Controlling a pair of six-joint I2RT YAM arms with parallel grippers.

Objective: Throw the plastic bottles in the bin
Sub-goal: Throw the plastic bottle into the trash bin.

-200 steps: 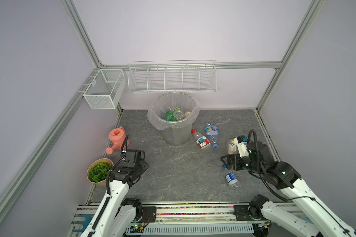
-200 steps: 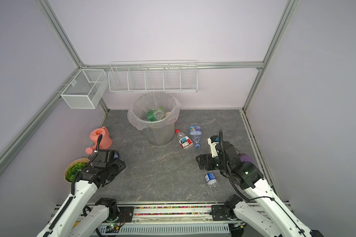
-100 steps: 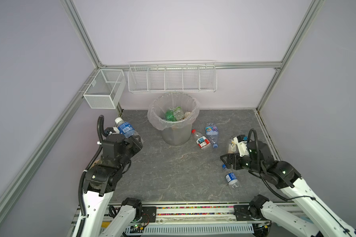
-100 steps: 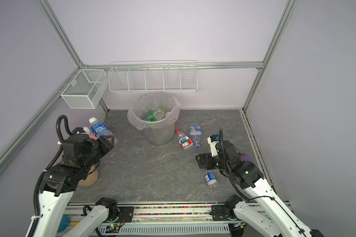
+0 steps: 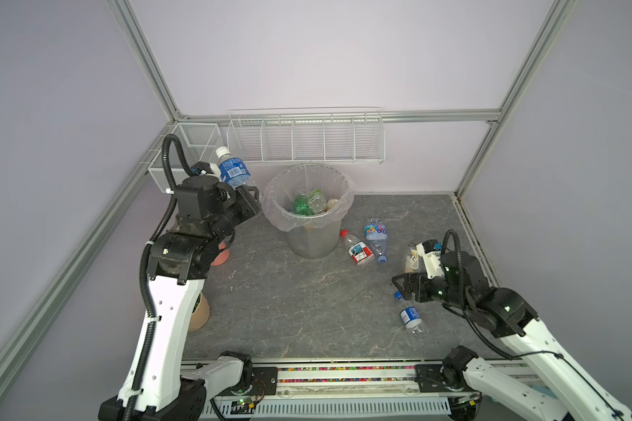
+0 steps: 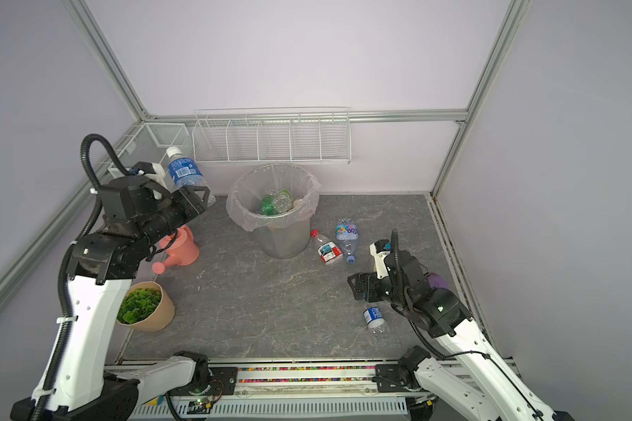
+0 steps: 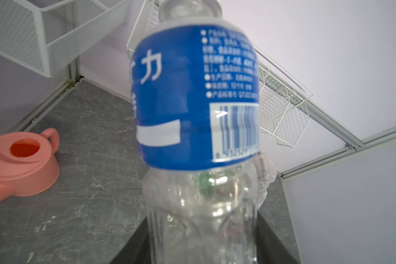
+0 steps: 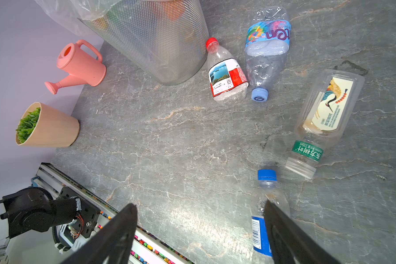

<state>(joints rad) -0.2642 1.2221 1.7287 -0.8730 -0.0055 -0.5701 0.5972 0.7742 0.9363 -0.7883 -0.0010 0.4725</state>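
My left gripper needs to move across toward the bin next and over its bag-lined opening (image 5: 310,191) to let go of the bottle's clear lower body, as the bottle is outside the bin's rim.
My left gripper (image 5: 247,191) is shut on the clear lower body of a blue-labelled bottle (image 5: 232,171) (image 7: 197,102), held cap-up in the air just left of the bin (image 5: 309,240). The bag-lined bin holds several bottles (image 5: 309,204). My right gripper (image 8: 200,208) hangs open low over the floor, with a small blue-capped bottle (image 8: 266,201) (image 5: 409,315) lying beside one finger. A red-labelled bottle (image 8: 226,77), a crushed bottle (image 8: 266,45) and a cream-labelled bottle (image 8: 325,114) lie on the floor right of the bin.
A pink watering can (image 6: 179,248) and a potted plant (image 6: 146,308) stand at the left, under my left arm. White wire baskets (image 5: 307,138) hang on the back wall above the bin, and another (image 5: 183,153) sits in the left corner.
My left arm has risen from low beside the potted plant, carrying the blue-labelled bottle up and toward the bin. The right gripper has barely moved.
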